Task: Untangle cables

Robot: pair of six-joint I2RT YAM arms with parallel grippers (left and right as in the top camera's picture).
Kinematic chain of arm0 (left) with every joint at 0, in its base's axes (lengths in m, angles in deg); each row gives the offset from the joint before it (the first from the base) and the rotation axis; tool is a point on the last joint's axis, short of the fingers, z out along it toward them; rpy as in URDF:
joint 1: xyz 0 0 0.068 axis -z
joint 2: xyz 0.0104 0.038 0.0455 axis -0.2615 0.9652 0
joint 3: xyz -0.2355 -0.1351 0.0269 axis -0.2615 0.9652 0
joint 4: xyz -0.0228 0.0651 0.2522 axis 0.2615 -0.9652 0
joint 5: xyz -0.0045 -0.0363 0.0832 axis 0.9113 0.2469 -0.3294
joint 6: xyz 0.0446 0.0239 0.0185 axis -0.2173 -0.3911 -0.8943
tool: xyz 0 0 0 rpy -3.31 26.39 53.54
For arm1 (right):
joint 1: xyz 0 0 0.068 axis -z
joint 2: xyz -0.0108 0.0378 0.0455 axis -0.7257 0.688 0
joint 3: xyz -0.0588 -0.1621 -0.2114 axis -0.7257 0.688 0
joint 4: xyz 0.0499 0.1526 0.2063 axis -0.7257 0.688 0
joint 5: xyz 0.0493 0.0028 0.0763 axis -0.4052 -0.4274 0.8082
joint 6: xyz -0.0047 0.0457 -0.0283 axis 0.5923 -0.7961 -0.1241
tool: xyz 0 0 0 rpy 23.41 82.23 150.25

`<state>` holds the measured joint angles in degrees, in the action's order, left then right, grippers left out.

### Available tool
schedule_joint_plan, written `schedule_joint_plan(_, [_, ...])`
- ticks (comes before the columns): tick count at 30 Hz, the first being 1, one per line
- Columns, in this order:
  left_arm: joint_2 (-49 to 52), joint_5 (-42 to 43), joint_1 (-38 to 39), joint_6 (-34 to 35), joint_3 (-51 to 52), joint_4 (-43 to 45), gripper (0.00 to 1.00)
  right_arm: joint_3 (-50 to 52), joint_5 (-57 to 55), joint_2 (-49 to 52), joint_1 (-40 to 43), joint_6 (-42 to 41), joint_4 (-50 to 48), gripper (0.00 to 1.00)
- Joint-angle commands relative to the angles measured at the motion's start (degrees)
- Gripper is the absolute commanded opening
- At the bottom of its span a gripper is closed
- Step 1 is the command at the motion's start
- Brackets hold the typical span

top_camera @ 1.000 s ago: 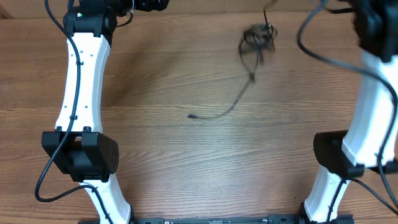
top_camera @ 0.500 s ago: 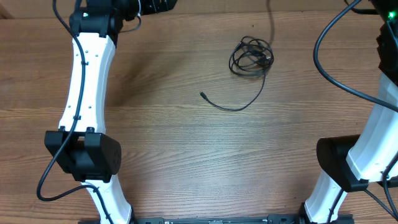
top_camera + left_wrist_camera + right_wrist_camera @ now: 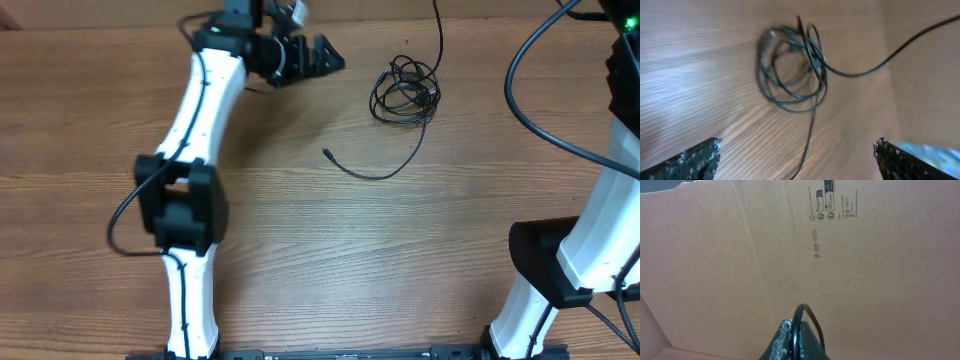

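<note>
Next, my left gripper will go toward the right in the overhead view and down, fingers open, onto the coil's edge facing it, because the loops lie bunched there.
The cables (image 3: 405, 90) lie bunched in a small black coil on the wooden table at the back, right of centre. One tail curves forward-left to a small plug (image 3: 327, 153). Another strand (image 3: 438, 25) rises from the coil to the top edge. My left gripper (image 3: 325, 60) is open and empty, just left of the coil. In the left wrist view the coil (image 3: 790, 65) lies ahead of the open jaws (image 3: 797, 165), with the tail running between them. My right gripper (image 3: 799, 337) is shut on a black cable strand (image 3: 807, 311) and is out of the overhead view.
The left arm (image 3: 195, 110) stretches across the table's left side towards the back. The right arm stretches along the right edge, with its thick black cable (image 3: 520, 90) hanging nearby. A brown cardboard wall (image 3: 800, 245) fills the right wrist view.
My left arm has swung from the far left towards the coil, gripper open. The cable bundle, blurred and moving a second ago, has lain still on the table since half a second ago.
</note>
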<state>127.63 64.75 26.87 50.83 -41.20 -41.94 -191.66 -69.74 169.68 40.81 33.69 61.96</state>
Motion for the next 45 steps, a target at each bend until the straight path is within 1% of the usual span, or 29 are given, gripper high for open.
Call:
schedule_joint_plan(1, [5.4, 14.84, 2.75, -1.4, -0.46, 5.55, 0.99, -0.42, -0.5, -0.22, 0.15, -2.16, 0.74, 0.04])
schedule_joint_plan(5, [9.38, 16.63, 5.05, 6.03, -0.46, 12.83, 1.0, -0.39, 0.46, -0.22, 0.15, -2.64, 1.66, 0.04])
schedule_joint_plan(9, [10.58, 15.96, 7.04, 11.72, -0.46, 23.82, 0.99, -0.39, 3.67, -0.22, 0.15, -3.08, 1.92, 0.04])
schedule_joint_plan(11, [10.58, 12.57, 7.91, 13.51, -0.46, 28.35, 1.0, -0.39, 4.72, -0.2, 0.13, -4.02, 1.92, 0.04])
schedule_joint_plan(13, [10.58, 8.48, 8.66, 15.47, -0.48, 30.99, 1.0, -0.42, 5.77, -0.22, 0.15, -4.13, 1.92, 0.04])
schedule_joint_plan(15, [10.58, 2.91, 9.33, 17.38, -0.48, 30.73, 0.99, -0.42, 7.19, -0.22, 0.15, -4.13, 1.88, 0.04])
schedule_joint_plan(18, [10.58, -3.28, 10.16, 18.75, -0.48, 29.86, 0.99, -0.42, 9.44, -0.22, 0.13, -4.13, 1.79, 0.04])
schedule_joint_plan(22, [10.58, -11.17, 10.75, 21.81, -0.48, 25.33, 1.0, -0.42, 10.03, -0.28, 0.15, -4.11, 1.27, 0.04])
schedule_joint_plan(26, [10.62, -15.8, 11.13, 23.39, -0.48, 22.21, 1.0, -0.42, 10.03, -0.46, 0.15, -4.11, 0.39, 0.04])
schedule_joint_plan(29, [10.99, -18.53, 11.76, 27.26, -0.46, 22.67, 1.0, -0.42, 10.05, -0.66, 0.15, -4.09, -0.46, 0.04])
schedule_joint_plan(33, [13.03, -17.51, 12.35, 33.46, -0.46, 25.35, 0.99, -0.42, 10.05, -0.85, 0.15, -4.09, -1.03, 0.04])
schedule_joint_plan(37, [16.11, -10.36, 12.39, 37.97, -0.48, 32.96, 0.92, -0.42, 10.08, -0.96, 0.15, -3.85, -1.01, 0.04])
schedule_joint_plan(39, [18.34, -7.41, 12.68, 42.84, -0.48, 39.01, 0.86, -0.42, 10.08, -0.98, 0.15, -3.87, -1.01, 0.04])
schedule_joint_plan(40, [18.97, -7.43, 12.81, 44.0, -0.48, 39.85, 0.85, -0.42, 10.05, -0.98, 0.15, -3.85, -0.96, 0.04])
schedule_joint_plan(45, [20.28, -8.63, 13.64, 45.2, -0.48, 39.93, 0.77, -0.42, 10.03, -1.03, 0.15, -2.23, -0.98, 0.04])
